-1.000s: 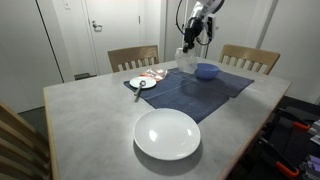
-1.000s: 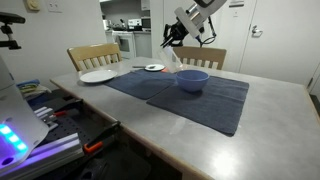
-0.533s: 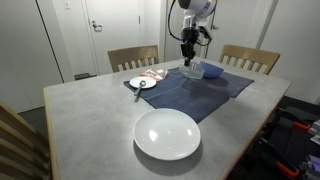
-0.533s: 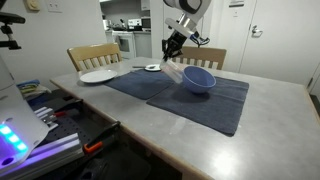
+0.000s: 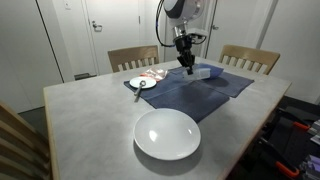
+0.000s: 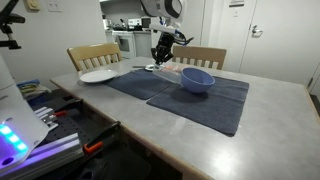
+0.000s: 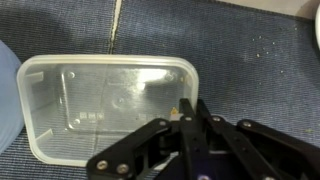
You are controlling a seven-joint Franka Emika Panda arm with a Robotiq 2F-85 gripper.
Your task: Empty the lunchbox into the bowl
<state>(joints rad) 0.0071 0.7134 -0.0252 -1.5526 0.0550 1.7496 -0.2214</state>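
Note:
I should carry the lunchbox away from the bowl toward the small white saucer and open my gripper.
The clear plastic lunchbox (image 7: 100, 105) is held open side up just over the dark blue mat (image 7: 250, 70). Its inside looks bare apart from a tiny orange speck by my fingers. My gripper (image 7: 187, 110) is shut, pinching the lunchbox's near right wall. The blue bowl (image 7: 5, 100) shows only as a pale edge at the left of the wrist view. In both exterior views the gripper (image 5: 183, 62) (image 6: 160, 62) is low over the mat, with the lunchbox (image 5: 192, 72) (image 6: 170, 72) right beside the bowl (image 5: 209, 71) (image 6: 196, 80).
A large white dish (image 5: 167, 133) (image 6: 98, 76) sits on the bare tabletop. A small white saucer (image 5: 142, 83) (image 6: 154, 67) with utensils lies at the mat's edge. Two wooden chairs (image 5: 133, 57) (image 5: 250, 57) stand at the table's far side.
My gripper has come down from above the bowl and moved sideways with the lunchbox. The lunchbox, tipped over the bowl before, is now held over the mat beside it.

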